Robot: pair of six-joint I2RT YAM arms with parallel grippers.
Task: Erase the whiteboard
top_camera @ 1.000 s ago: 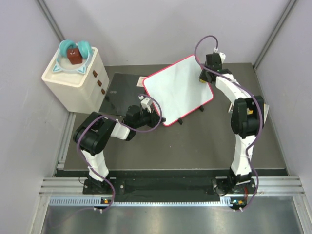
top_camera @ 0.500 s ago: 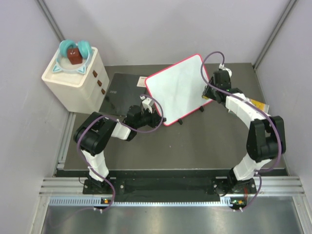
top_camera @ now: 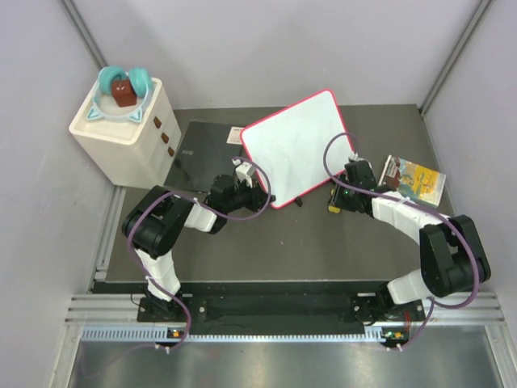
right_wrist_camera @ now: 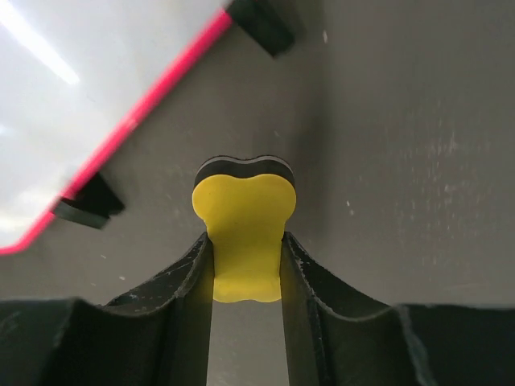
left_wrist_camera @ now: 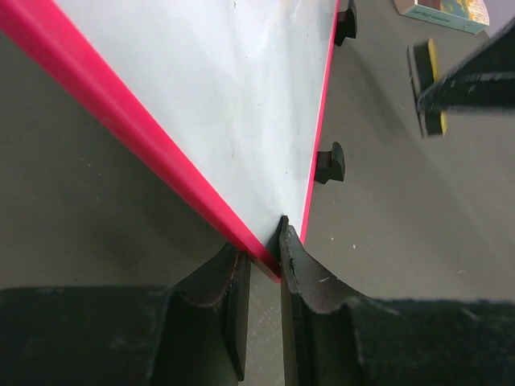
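The eraser (right_wrist_camera: pixel 244 217) goes down beside the board's near edge next and my right gripper releases it there, since a clear patch of bare grey tabletop lies just below the gripper.
The whiteboard (top_camera: pixel 297 145) is a white board in a thin red frame with small black feet, and it lies tilted at mid-table. Its face (left_wrist_camera: pixel 225 96) shows only faint specks. My left gripper (top_camera: pixel 260 196) is shut on the board's near-left corner, with the red frame pinched between the jaws (left_wrist_camera: pixel 265 257). My right gripper (top_camera: pixel 335 200) is shut on a yellow and black eraser (right_wrist_camera: pixel 244 217). It holds the eraser low over the grey table, just off the board's near-right edge (right_wrist_camera: pixel 80 96). The eraser (left_wrist_camera: pixel 425 84) also shows in the left wrist view.
A white drawer box (top_camera: pixel 129 137) with teal headphones on top stands at the far left. A dark grey slab (top_camera: pixel 202 149) lies beside the board's left edge. A colourful booklet (top_camera: pixel 412 179) lies at the right. Walls close in the back and both sides.
My right arm has swung from the board's far-right edge towards me and down to the table, carrying the eraser off the board. The booklet is now uncovered. The left arm held still.
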